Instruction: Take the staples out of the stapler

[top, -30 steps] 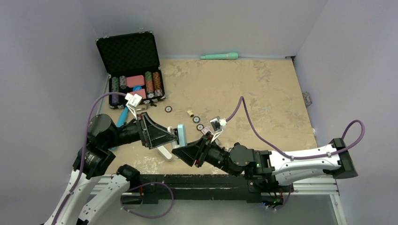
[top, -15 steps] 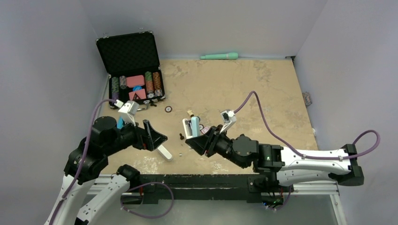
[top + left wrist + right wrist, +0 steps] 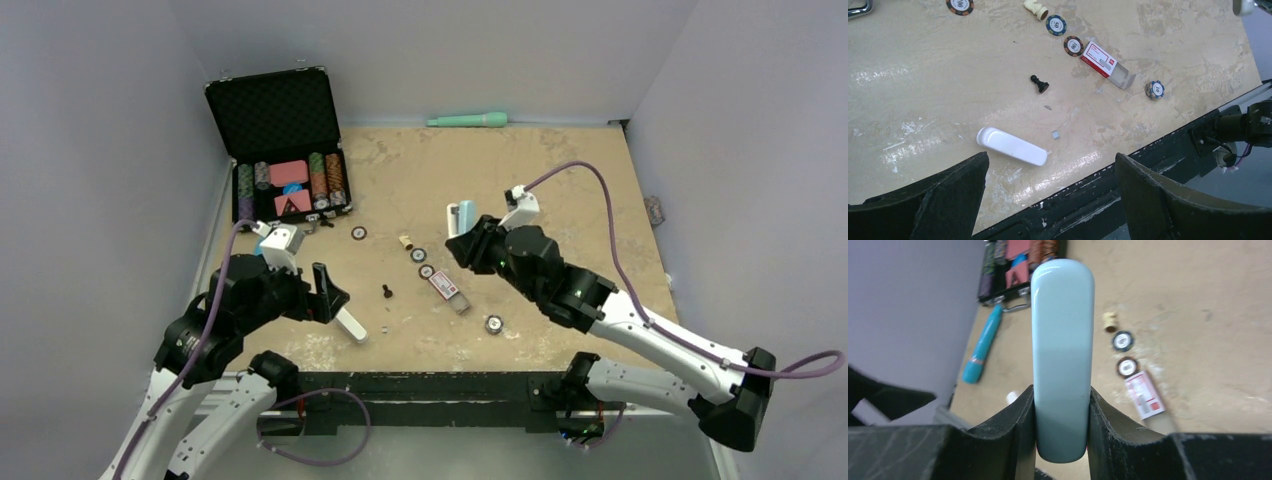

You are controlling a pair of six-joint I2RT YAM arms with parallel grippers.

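I will next lower the light blue stapler with my right gripper onto the tabletop (image 3: 436, 238) (image 3: 1149, 330) beside the blue-rimmed chip and release it there, because that spot is clear of loose pieces.
My right gripper (image 3: 463, 236) is shut on a light blue stapler (image 3: 461, 215) and holds it upright above the middle of the table. In the right wrist view the stapler (image 3: 1063, 340) sits clamped between both fingers of my right gripper (image 3: 1062, 425). My left gripper (image 3: 330, 292) is open and empty, near the front left. In the left wrist view, my left gripper (image 3: 1050, 172) hangs over the table's front edge. A white oblong piece (image 3: 1012, 146) lies flat just beyond it, with a tiny grey staple bit (image 3: 1055, 134) beside it. A red-and-white staple box (image 3: 1105, 64) lies open further out.
An open black case (image 3: 285, 150) of poker chips stands at the back left. A green tool (image 3: 468, 120) lies by the back wall. Loose chips (image 3: 418, 255) (image 3: 493, 323), a black pawn (image 3: 386, 292), a cream piece (image 3: 405, 241) and a thick blue tool (image 3: 262, 250) lie about.
Both grippers were together at the stapler near the front. My left gripper let go and drew back left. My right gripper carried the stapler down and to the back right.
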